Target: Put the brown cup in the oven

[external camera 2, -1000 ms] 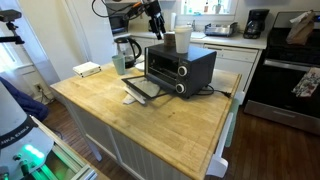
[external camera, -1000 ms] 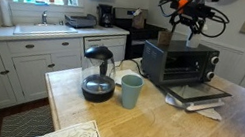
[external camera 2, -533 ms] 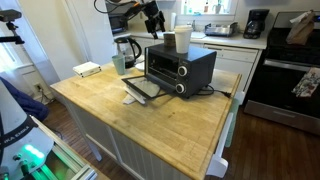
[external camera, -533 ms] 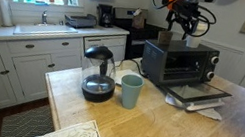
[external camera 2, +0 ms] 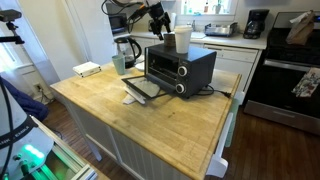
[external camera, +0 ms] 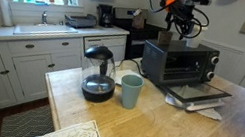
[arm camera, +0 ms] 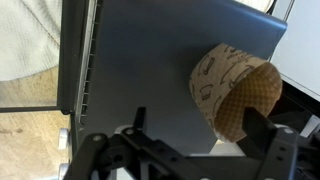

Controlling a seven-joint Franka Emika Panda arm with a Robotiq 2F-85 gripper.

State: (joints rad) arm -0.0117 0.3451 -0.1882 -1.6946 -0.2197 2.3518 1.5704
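My gripper moves slightly down astride the brown cup's rim (arm camera: pixel 213 117) next and closes, since one finger already stands over the cup's opening and the other outside.
The brown cup (arm camera: pixel 235 88) stands upright on top of the toaster oven (external camera: pixel 180 60), and also shows in an exterior view (external camera 2: pixel 183 40). The black and silver oven (external camera 2: pixel 180 68) sits on the wooden island with its glass door (external camera: pixel 197 93) dropped open. My gripper (external camera: pixel 176 27) hovers above the oven's top, beside the cup (external camera 2: pixel 159 24). In the wrist view the fingers (arm camera: pixel 200 135) are spread open and empty. The cup sits just ahead of them, close to the right finger.
A glass coffee pot (external camera: pixel 98 74) and a teal cup (external camera: pixel 130 90) stand on the island beside the oven. A flat white item (external camera: pixel 68 135) lies at the island's near corner. The kitchen counter with sink (external camera: pixel 43 29) and the large stove (external camera 2: pixel 290 70) lie beyond.
My gripper has shifted a little over the oven's top, closer to the brown cup. The cup and oven have not moved.
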